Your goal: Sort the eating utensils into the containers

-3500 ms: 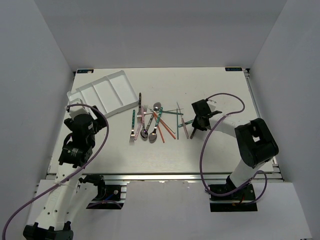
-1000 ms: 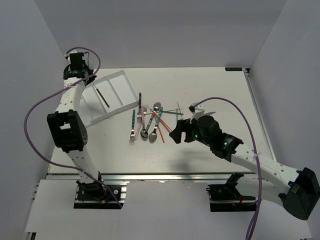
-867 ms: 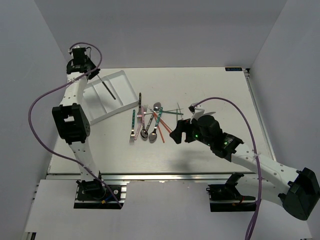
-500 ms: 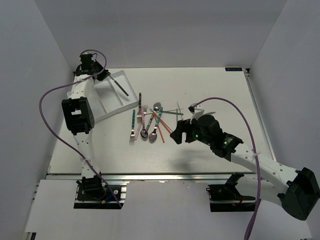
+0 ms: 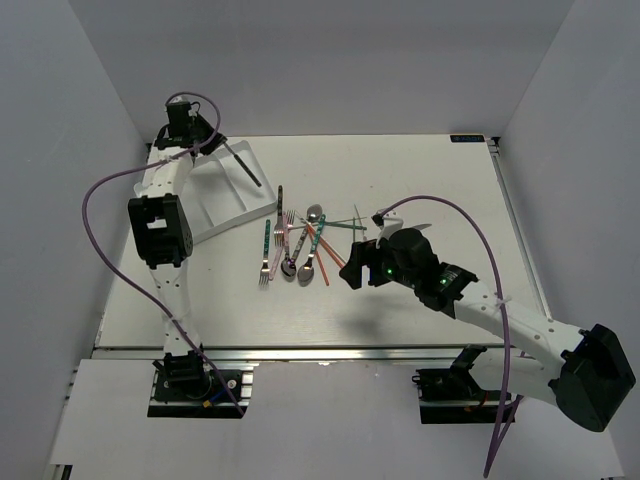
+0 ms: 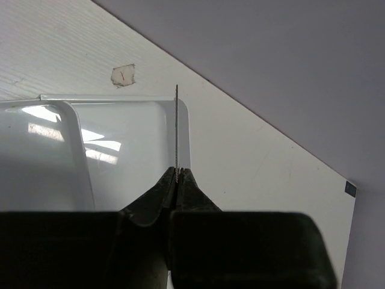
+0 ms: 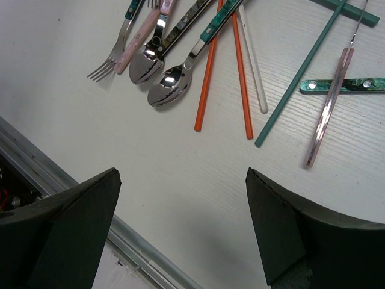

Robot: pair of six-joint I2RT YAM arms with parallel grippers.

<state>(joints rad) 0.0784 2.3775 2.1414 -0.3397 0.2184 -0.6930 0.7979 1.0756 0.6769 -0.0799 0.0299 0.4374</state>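
My right gripper should move outward next and go down onto the middle of the pink handle (image 7: 326,115), because that handle lies on top, across the teal one.
My left gripper (image 5: 212,138) reaches to the table's far left and is shut on a slim dark utensil (image 5: 245,167). That utensil hangs over the right end of the white tray (image 5: 222,190). In the left wrist view the gripper (image 6: 176,171) pinches the utensil (image 6: 176,126), a thin metal strip seen edge-on above the tray's corner compartment (image 6: 126,162). The other eating utensils (image 5: 303,243) lie piled mid-table. My right gripper (image 5: 357,266) hovers just right of them, open and empty (image 7: 183,201). Below it lie a fork (image 7: 114,57), two spoons (image 7: 163,90), orange chopsticks (image 7: 207,78) and a teal chopstick (image 7: 301,78).
A pink-handled utensil (image 7: 329,108) crosses a teal handle (image 7: 343,84) at the pile's right. The table's metal front rail (image 7: 72,180) runs close under the right gripper. Grey walls enclose the table on three sides.
The left arm has swung the dark utensil rightward over the tray, from its middle to its right end. The right arm has risen and opened its gripper.
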